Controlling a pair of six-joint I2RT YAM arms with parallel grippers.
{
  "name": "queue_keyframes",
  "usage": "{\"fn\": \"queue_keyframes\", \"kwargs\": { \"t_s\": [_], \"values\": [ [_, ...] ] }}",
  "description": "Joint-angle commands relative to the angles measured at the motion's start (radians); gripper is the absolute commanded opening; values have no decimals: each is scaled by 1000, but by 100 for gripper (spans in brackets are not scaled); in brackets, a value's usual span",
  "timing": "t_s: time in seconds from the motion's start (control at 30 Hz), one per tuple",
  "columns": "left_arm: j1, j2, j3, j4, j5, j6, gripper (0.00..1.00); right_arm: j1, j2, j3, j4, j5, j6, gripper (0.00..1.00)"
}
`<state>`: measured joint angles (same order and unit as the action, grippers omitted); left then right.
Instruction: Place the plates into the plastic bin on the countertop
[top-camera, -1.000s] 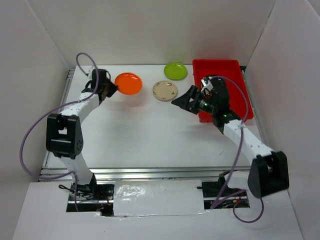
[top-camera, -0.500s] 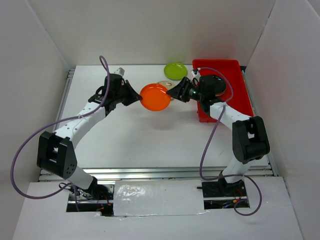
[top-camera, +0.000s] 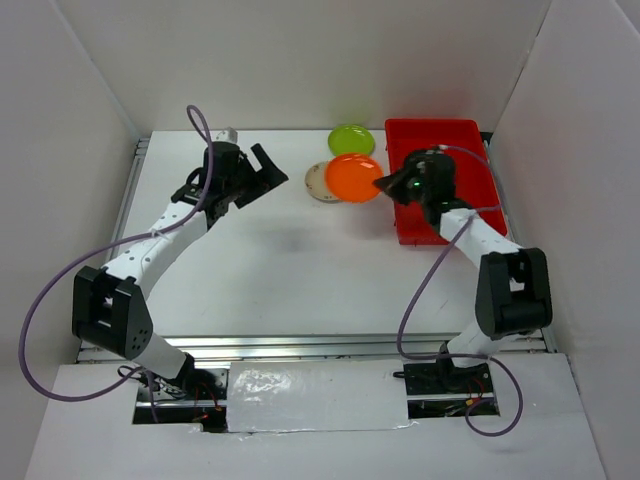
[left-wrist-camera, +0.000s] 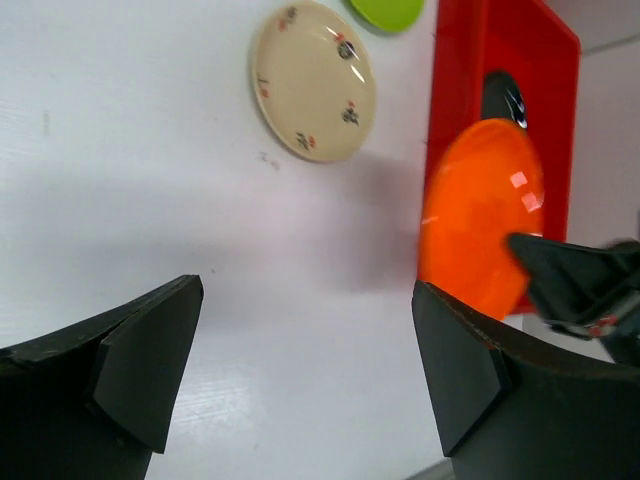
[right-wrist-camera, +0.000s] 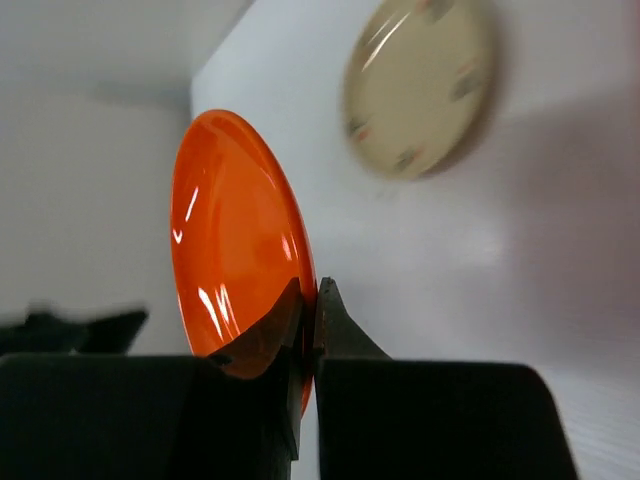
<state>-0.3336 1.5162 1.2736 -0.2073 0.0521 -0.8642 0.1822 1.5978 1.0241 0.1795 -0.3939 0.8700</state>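
The cream plate (top-camera: 316, 182) lies below the left gripper, to its right in the top view. The robot should next lower the open fingers across onto the cream plate's rim that faces them uncovered.
An orange plate (top-camera: 352, 177) hangs tilted above the countertop (top-camera: 280, 260), just left of the red plastic bin (top-camera: 455, 135). My right gripper (top-camera: 385, 186) is shut on its rim; the right wrist view shows the fingers pinching the plate (right-wrist-camera: 230, 240) edge at the gripper (right-wrist-camera: 310, 300). My left gripper (top-camera: 266, 170) stands open and empty, to the left of the plate (left-wrist-camera: 480, 210), with its jaws (left-wrist-camera: 305, 320) wide apart. A cream plate (top-camera: 316, 182) lies partly hidden under the orange one. A lime green plate (top-camera: 351, 139) lies behind it. A black plate (left-wrist-camera: 503, 95) lies in the bin (left-wrist-camera: 455, 60).
White walls close in the back and both sides. A metal rail (top-camera: 300, 345) runs along the near edge. The cream plate (left-wrist-camera: 313, 80) and the green plate (left-wrist-camera: 388, 12) lie flat on the surface beside the bin's left wall.
The left gripper carried the orange plate to the right and let it go. The right gripper shut on its rim and drew it toward the bin. The left gripper now stands open.
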Motion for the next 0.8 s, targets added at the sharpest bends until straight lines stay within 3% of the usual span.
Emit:
{"fn": "queue_keyframes", "kwargs": {
  "t_s": [0.0, 0.13, 0.23, 0.27, 0.37, 0.43, 0.53, 0.6, 0.67, 0.77],
  "values": [
    [-7, -7, -2, 32, -159, -36, 99, -209, -104, -18, -146, 416, 147, 0],
    [-36, 97, 27, 115, -184, -9, 99, -369, 6, 85, -201, 419, 155, 0],
    [-30, 236, 90, 267, -62, 33, 99, -444, 138, 178, -184, 288, 135, 0],
    [-21, 287, 121, 287, 56, 22, 99, -457, 168, 204, -184, 280, 126, 0],
    [7, 484, 350, 168, 152, 19, 99, -487, 293, 296, -190, 230, 93, 0],
    [7, 562, 464, 73, 137, 40, 99, -489, 324, 338, -187, 196, 87, 0],
    [22, 596, 475, 80, 134, 45, 99, -474, 353, 373, -201, 228, 72, 2],
    [34, 608, 471, 88, 140, 42, 99, -469, 370, 390, -204, 237, 50, 14],
    [36, 625, 461, 95, 144, 50, 99, -469, 375, 409, -201, 236, 43, 50],
    [38, 659, 457, 103, 140, 62, 99, -461, 364, 416, -184, 243, 37, 88]
  ]
}}
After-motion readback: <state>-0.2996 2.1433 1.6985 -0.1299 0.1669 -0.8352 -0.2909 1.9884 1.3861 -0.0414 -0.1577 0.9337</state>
